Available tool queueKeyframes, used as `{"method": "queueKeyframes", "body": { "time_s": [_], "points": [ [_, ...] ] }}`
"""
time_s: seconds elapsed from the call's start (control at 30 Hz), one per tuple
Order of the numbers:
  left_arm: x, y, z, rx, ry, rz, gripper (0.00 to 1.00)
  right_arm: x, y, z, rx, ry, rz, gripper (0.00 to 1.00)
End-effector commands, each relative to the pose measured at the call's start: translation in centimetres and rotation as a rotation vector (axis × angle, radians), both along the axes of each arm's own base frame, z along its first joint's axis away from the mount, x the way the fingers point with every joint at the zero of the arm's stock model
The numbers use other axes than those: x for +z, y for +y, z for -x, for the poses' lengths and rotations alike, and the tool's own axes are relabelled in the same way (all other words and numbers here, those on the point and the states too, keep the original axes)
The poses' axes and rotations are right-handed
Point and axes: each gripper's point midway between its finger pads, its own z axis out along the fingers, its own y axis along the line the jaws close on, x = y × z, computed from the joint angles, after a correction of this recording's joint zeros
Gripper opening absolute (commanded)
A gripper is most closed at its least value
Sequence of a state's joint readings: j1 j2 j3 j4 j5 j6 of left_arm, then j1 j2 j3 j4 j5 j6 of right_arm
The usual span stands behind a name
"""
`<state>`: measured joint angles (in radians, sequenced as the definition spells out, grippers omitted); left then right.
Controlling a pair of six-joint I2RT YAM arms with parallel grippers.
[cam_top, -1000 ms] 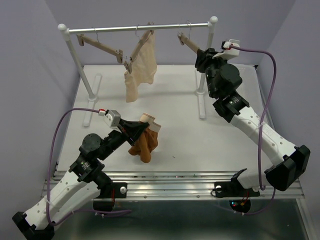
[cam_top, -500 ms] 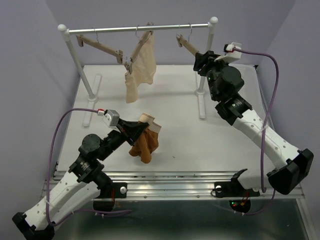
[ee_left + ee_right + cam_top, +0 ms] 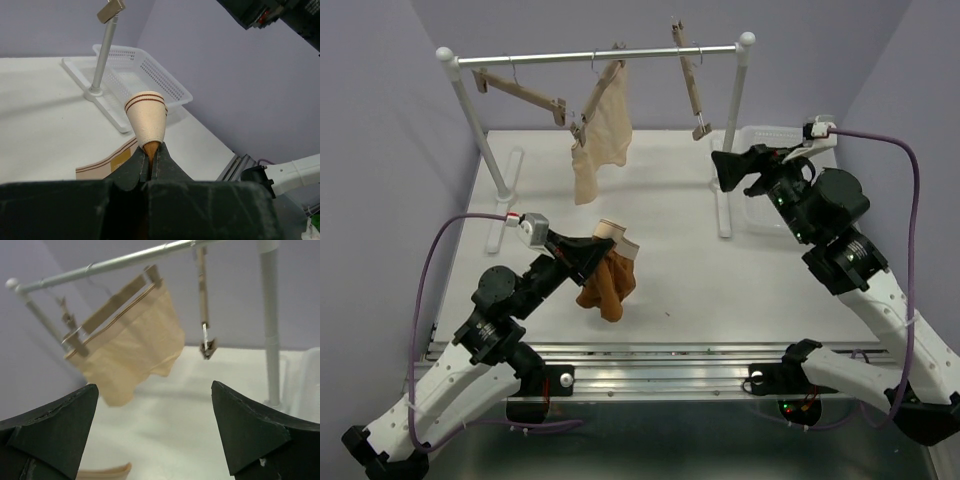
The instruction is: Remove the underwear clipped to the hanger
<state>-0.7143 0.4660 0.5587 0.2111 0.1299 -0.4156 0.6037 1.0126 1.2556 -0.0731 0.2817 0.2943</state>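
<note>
My left gripper has the underwear's free waistband fold sticking out past it, so I will move my right gripper back and to the left in the top view onto that fold.
The rust-brown underwear (image 3: 607, 285) hangs in a bunch over the table's near middle, its cream striped waistband (image 3: 146, 115) folded over at the top. My left gripper (image 3: 598, 248) is shut on it, and brown cloth shows pinched between the jaws of that gripper (image 3: 151, 146). At the right end of the rail the wooden hanger (image 3: 686, 75) hangs bare and steep, its lower clip (image 3: 207, 347) empty. My right gripper (image 3: 725, 168) stands wide open, apart from the hanger, lower and to its right. Nothing lies between the jaws of this gripper (image 3: 154, 386).
A cream underwear (image 3: 603, 135) is clipped to a middle hanger (image 3: 601, 88) on the metal rail (image 3: 550, 58). Another bare hanger (image 3: 520, 92) hangs at the left. The rack's right post (image 3: 736, 100) and foot (image 3: 723, 205) stand beside a white basket (image 3: 145, 70).
My right gripper has opened wide and drawn back right and down from the hanger's clip. The hanger has swung to hang steeply. My left gripper, with the underwear in it, has barely moved.
</note>
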Motion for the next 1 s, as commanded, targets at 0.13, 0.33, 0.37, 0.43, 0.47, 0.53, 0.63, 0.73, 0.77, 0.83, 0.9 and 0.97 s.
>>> {"method": "queueKeyframes", "body": {
  "time_s": [0.13,0.33,0.37,0.43,0.47,0.53,0.63,0.73,0.77,0.83,0.9,0.97],
  "points": [
    [5.0,-0.2,0.6,-0.029,-0.013,0.133,0.0,-10.2,9.4,10.1,0.803,0.16,0.178,1.0],
    [5.7,-1.4,1.2,-0.11,0.01,0.189,0.0,-13.0,12.5,12.1,0.973,0.099,0.184,1.0],
    [5.6,-1.6,1.2,-0.12,0.015,0.188,0.0,-13.1,13.3,12.3,0.999,0.078,0.188,1.0],
    [5.8,-1.7,1.2,-0.125,0.021,0.206,0.0,-13.5,15.0,13.3,1.061,0.046,0.202,1.0],
    [5.9,-1.8,1.1,-0.127,0.023,0.212,0.0,-13.0,15.3,13.7,1.074,0.016,0.203,1.0],
    [6.1,-2.1,1.0,-0.136,0.023,0.221,0.0,-13.6,16.6,13.6,1.1,0.03,0.194,1.0],
    [6.2,-2.5,0.8,-0.145,0.029,0.229,0.0,-13.9,18.5,13.8,1.145,0.042,0.158,1.0],
    [6.4,-3.0,0.7,-0.165,0.034,0.24,0.0,-13.5,19.9,13.1,1.123,0.021,0.124,1.0],
    [6.3,-3.3,0.8,-0.18,0.033,0.238,0.0,-13.1,20.3,12.4,1.084,0.009,0.112,1.0],
    [6.6,-3.4,0.8,-0.186,0.029,0.251,0.0,-13.2,20.9,11.3,1.032,0.035,0.092,0.99],
    [6.7,-3.4,0.8,-0.186,0.026,0.259,0.0,-12.9,21.2,10.1,0.961,0.039,0.063,0.88],
    [6.7,-3.4,0.7,-0.186,0.027,0.264,0.0,-13.1,21.2,9.4,0.93,0.042,0.055,0.38]
  ]
}}
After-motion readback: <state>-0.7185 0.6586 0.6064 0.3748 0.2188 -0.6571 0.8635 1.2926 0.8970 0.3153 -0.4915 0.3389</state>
